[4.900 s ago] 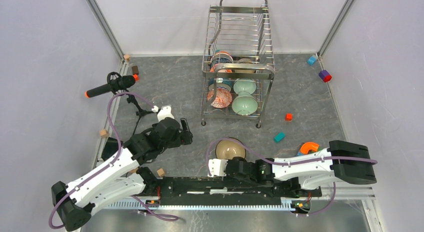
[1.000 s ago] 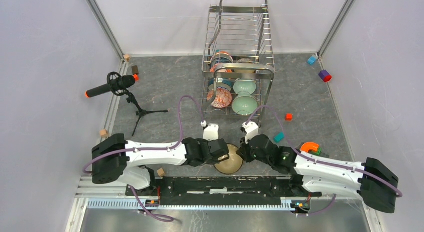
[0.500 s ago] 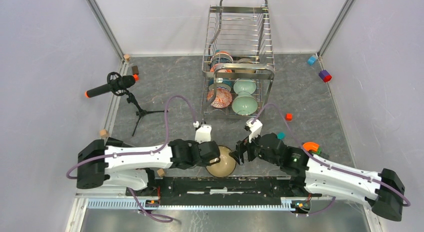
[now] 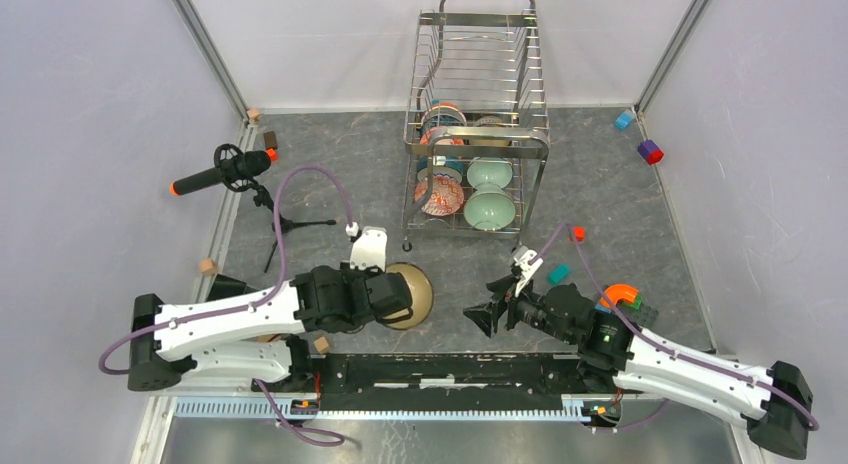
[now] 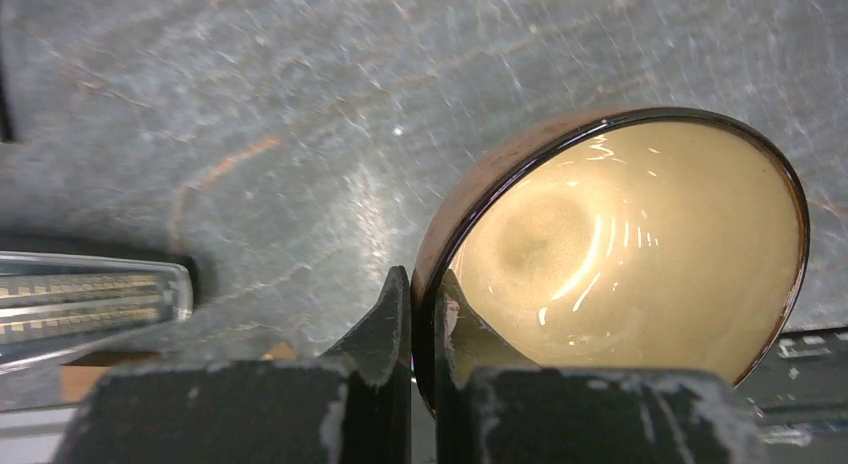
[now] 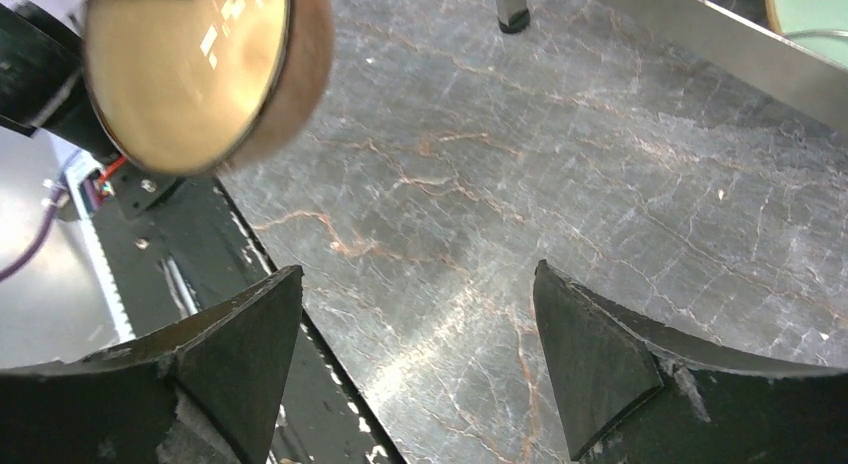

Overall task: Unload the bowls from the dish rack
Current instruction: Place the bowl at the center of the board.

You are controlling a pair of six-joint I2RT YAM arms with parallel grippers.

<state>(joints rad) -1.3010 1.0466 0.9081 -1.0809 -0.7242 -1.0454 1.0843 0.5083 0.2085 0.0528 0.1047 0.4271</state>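
Note:
The robot's left gripper should move the tan bowl outward, lower it onto the clear mat between the tripod and the rack, and let go of it there.
A tan bowl with a dark rim [image 4: 412,294] is held level, open side up, above the mat, left of centre. My left gripper [image 4: 392,296] is shut on its rim. In the left wrist view one finger is inside and one outside the tan bowl [image 5: 620,249], with the left gripper [image 5: 421,284] pinching the rim. My right gripper [image 4: 478,317] hangs open and empty to the bowl's right. The right wrist view shows the right gripper [image 6: 418,284] wide apart over bare mat, the tan bowl [image 6: 190,69] at upper left. The dish rack [image 4: 478,124] stands at the back, holding pale green bowls [image 4: 489,206] and patterned bowls [image 4: 439,194].
A microphone on a small tripod [image 4: 225,171] stands at the left. Small coloured blocks [image 4: 558,274] lie right of the rack, and an orange arch piece [image 4: 620,295] lies by the right arm. Wooden cubes [image 4: 321,344] sit near the rail [image 4: 450,369] at the front edge.
The right gripper let go of the tan bowl, opened wide and drew back to the right. The left arm carried the bowl leftward, away from the centre.

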